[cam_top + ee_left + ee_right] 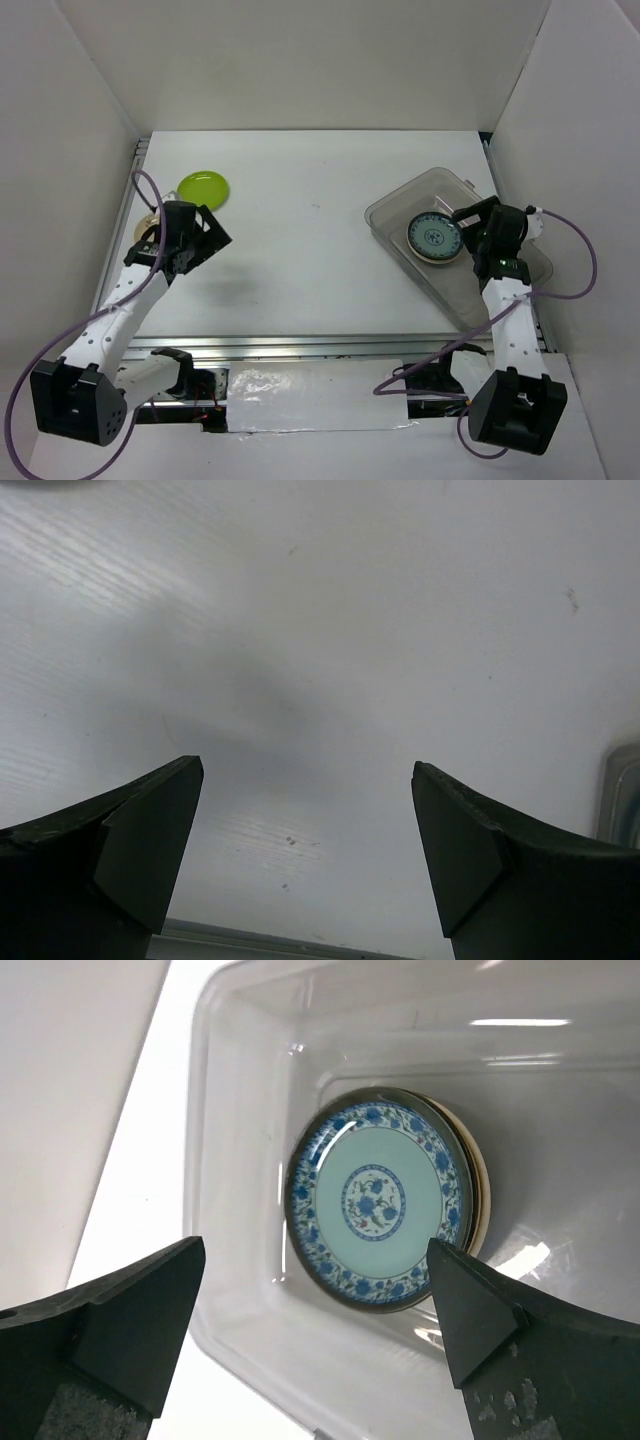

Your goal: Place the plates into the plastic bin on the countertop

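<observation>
The cream plate is outside the bin, so my left gripper moves to the left in the top view next, then down onto the cream plate's near rim [146, 239].
The clear plastic bin [392, 203] lies at the right of the white countertop [300, 270]. In it a blue-grey patterned plate [433, 236] lies on top of a cream-rimmed plate; the right wrist view shows both, the blue-grey plate [378, 1207] and the cream rim [483, 1185]. My right gripper [468, 232] hovers over the bin, open and empty [316, 1247]. A lime green plate [204, 186] lies at the far left. A cream plate [144, 229] peeks out beside my left arm. My left gripper [218, 232] is open and empty over bare countertop [308, 768]. The other plates are out of view.
White panels wall the back and both sides. A metal rail [330, 345] runs along the front edge. The bin's inside [240, 1160] fills most of the right wrist view. A grey edge [622, 800] shows at the right of the left wrist view.
</observation>
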